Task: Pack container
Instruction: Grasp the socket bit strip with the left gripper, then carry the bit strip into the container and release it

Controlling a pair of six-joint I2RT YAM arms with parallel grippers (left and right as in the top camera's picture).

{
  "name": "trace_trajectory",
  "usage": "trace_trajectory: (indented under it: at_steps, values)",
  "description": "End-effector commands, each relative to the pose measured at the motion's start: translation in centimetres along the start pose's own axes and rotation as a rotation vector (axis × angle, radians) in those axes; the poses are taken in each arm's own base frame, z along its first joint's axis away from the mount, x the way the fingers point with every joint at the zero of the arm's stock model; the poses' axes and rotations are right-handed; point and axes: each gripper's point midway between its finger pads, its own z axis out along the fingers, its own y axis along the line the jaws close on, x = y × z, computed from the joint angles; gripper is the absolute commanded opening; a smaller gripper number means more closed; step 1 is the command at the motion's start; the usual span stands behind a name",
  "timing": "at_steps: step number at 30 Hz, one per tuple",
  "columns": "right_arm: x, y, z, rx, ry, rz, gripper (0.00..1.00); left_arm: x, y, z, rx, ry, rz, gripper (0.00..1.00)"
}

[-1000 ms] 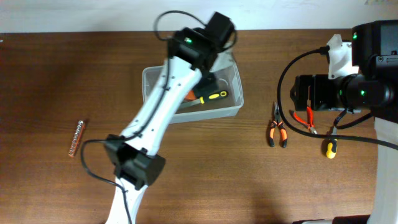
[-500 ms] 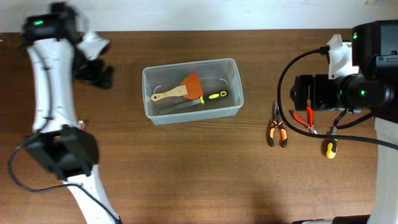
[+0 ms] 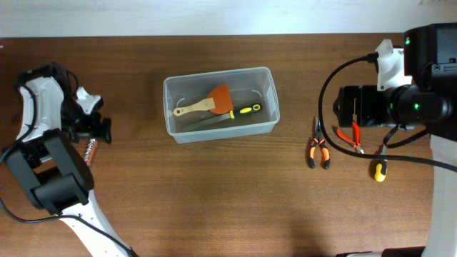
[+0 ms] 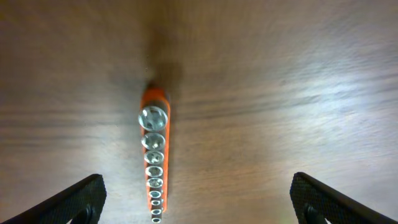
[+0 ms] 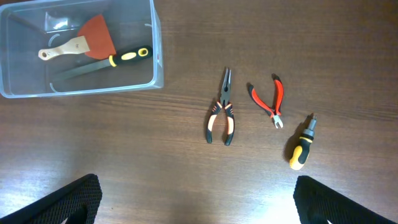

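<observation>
I should next move my left gripper to the left in the wrist view and lower it onto the sockets, because the socket bar point(image 4: 154, 155) is off-center between its fingers.
The clear plastic container point(image 3: 172, 89) stands at the table's middle back and holds an orange-bladed scraper point(image 3: 214, 100) and a tool with a yellow-and-black handle point(image 3: 243, 111). It also shows in the right wrist view point(image 5: 157, 56). My left gripper point(image 3: 91, 130) is open and empty at the far left, above an orange socket rail point(image 4: 154, 155) with several sockets. The rail lies between the fingers point(image 4: 199, 205), left of their middle. My right gripper point(image 5: 199, 199) is open and empty above bare table, near orange-handled pliers point(image 5: 221, 115), red cutters point(image 5: 270, 99) and a yellow screwdriver point(image 5: 301, 148).
In the overhead view the pliers point(image 3: 318, 148), red cutters point(image 3: 350, 135) and screwdriver point(image 3: 378, 171) lie at the right, beside my right gripper point(image 3: 348, 111). The socket rail point(image 3: 89, 151) lies near the left edge. The table's back edge runs just behind the container.
My left arm has swung away from the container to the far left and come down over the socket rail. The right arm has not moved.
</observation>
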Motion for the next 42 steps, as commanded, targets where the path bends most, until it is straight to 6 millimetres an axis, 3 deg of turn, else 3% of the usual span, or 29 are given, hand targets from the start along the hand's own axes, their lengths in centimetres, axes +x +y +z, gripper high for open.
trace_trajectory:
  at_steps: [1,9,15,21,24,29,31,34,36,39,42]
  values:
    - [0.2,-0.1,0.1,0.003,0.010,-0.005,0.99,1.6,1.3,0.3,-0.070,0.043,0.001,0.97]
    - [0.2,-0.1,0.1,0.003,0.010,-0.005,0.99,1.1,2.7,2.6,-0.131,0.016,-0.010,0.94]
    - [0.2,-0.1,0.1,0.003,0.010,-0.005,0.99,1.4,2.6,4.3,-0.124,0.018,-0.011,0.89]
    - [0.2,-0.1,0.1,0.003,0.010,-0.005,0.99,1.3,2.5,4.7,-0.125,0.016,0.017,0.53]
    - [0.2,-0.1,0.1,0.003,0.011,-0.005,0.99,1.4,2.5,4.7,-0.124,0.017,0.016,0.20]
    - [0.2,-0.1,0.1,0.003,0.010,-0.004,0.99,1.8,2.1,4.7,-0.110,0.036,0.021,0.02]
    - [0.2,-0.1,0.1,0.003,0.010,-0.004,0.99,1.9,1.7,4.4,-0.105,0.048,0.031,0.02]
    - [0.1,-0.1,0.1,0.002,0.006,-0.005,0.99,1.6,0.7,2.8,-0.107,0.054,0.059,0.02]
    - [-0.1,-0.1,0.1,0.002,-0.001,-0.005,0.99,0.8,-0.2,0.7,-0.119,0.031,0.086,0.02]
    - [-0.1,-0.1,0.1,0.002,0.000,-0.005,0.99,-1.3,-2.4,-4.0,-0.145,-0.064,0.139,0.02]
    - [-0.1,-0.1,0.1,0.002,0.000,-0.005,0.99,-3.9,-5.9,-9.7,-0.175,-0.213,0.226,0.02]
